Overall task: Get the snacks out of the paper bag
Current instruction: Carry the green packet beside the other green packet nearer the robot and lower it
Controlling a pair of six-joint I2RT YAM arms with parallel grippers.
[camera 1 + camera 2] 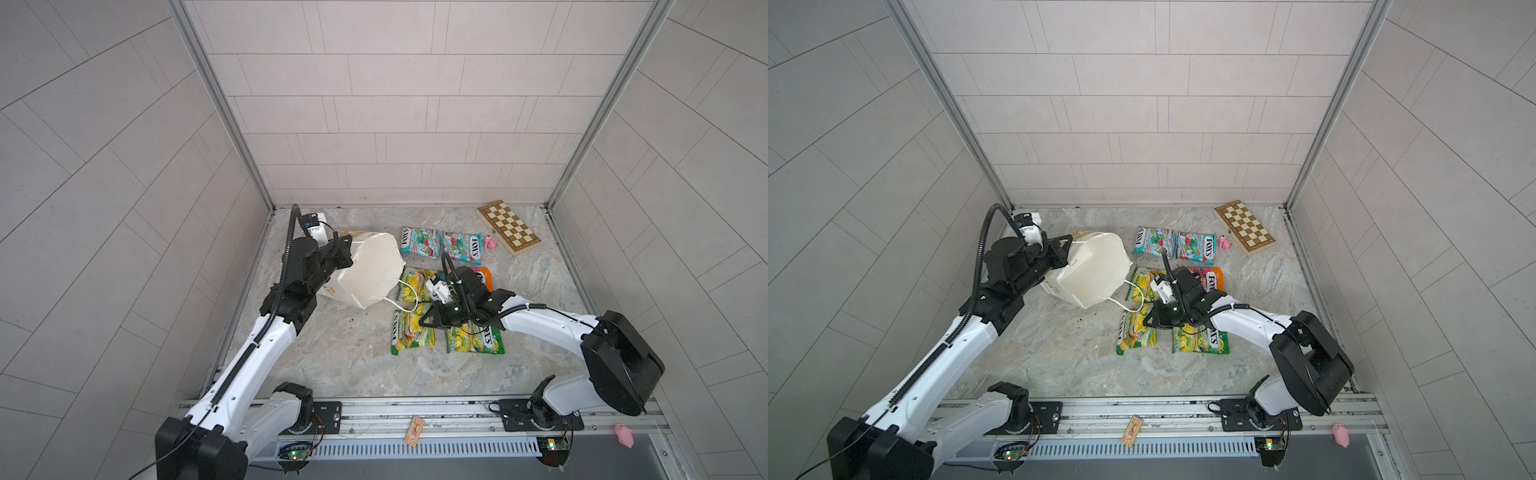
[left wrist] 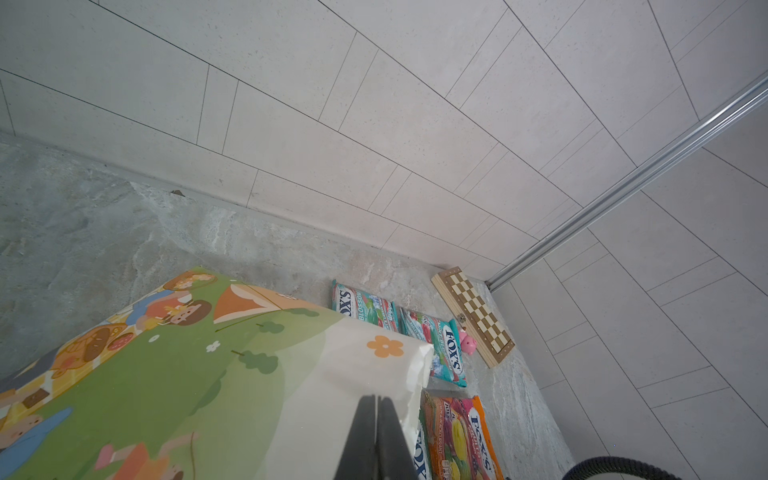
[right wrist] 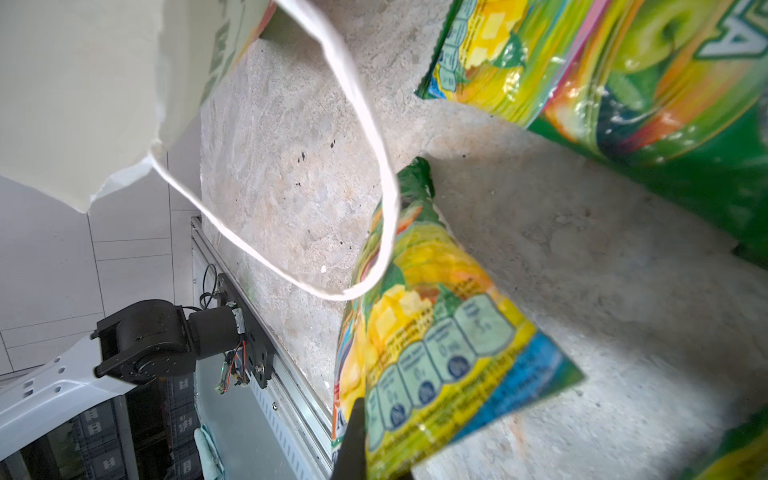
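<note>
My right gripper brings the packet's raised edge down onto the bare tabletop below it next and releases, as the opposite end already rests there.
My left gripper (image 1: 348,251) (image 2: 376,405) is shut on the wall of the white paper bag (image 1: 374,270) (image 1: 1096,270) and holds it tipped, mouth toward the middle. Its inside looks empty, and a cord handle (image 3: 365,137) hangs from the rim. My right gripper (image 1: 424,323) (image 3: 365,411) is shut on the edge of a green-yellow snack packet (image 1: 411,334) (image 3: 436,324). Two more green-yellow packets (image 1: 417,282) (image 1: 476,338), two teal ones (image 1: 419,242) (image 1: 462,247) and an orange-pink one (image 1: 483,276), half under the right arm, lie on the table.
A folded chessboard (image 1: 508,227) lies at the back right with a pink toy pig (image 1: 490,243) beside it. Another pig (image 1: 625,434) and a small card (image 1: 413,432) sit on the front rail. Tiled walls close in three sides.
</note>
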